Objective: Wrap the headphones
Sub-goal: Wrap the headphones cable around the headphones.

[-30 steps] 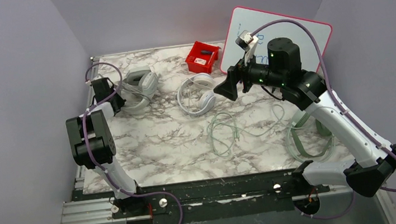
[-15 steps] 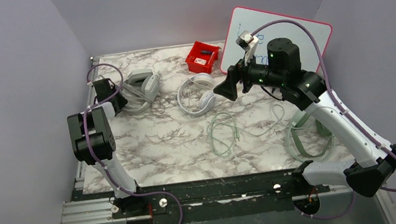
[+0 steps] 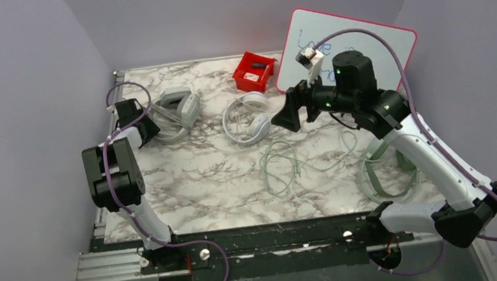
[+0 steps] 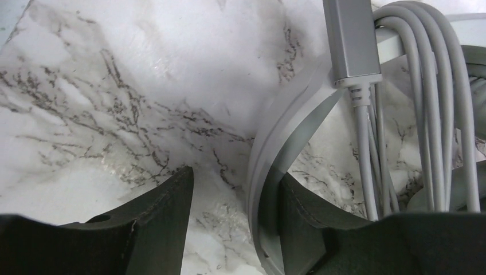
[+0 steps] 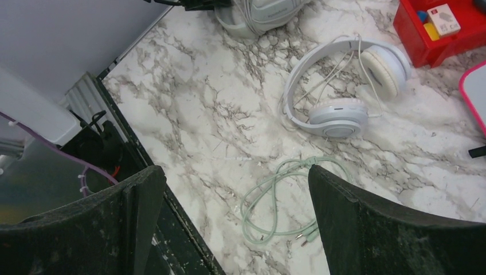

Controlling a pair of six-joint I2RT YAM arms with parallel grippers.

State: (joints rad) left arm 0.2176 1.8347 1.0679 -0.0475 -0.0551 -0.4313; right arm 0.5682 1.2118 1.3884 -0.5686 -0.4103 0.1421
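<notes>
My right gripper should move back, to the right in the top view and down onto the mint headphones next, because their cable lies unwound beside them.
Grey headphones lie at the back left, their cable wound in several turns round the headband. My left gripper is open at that headband: the band rests against the right finger, and a gap separates it from the left one. White headphones lie mid-table, cable loose. Mint headphones lie at the right with a long cable spread out. My right gripper hangs open and empty above the mint cable.
A red bin with small items stands at the back. A whiteboard leans on the back right wall. Purple walls close in on three sides. The metal rail runs along the near edge.
My left gripper's jaws have spread apart, releasing the grey headband, and the left wrist has shifted slightly. The right gripper has dipped a little and stays open.
</notes>
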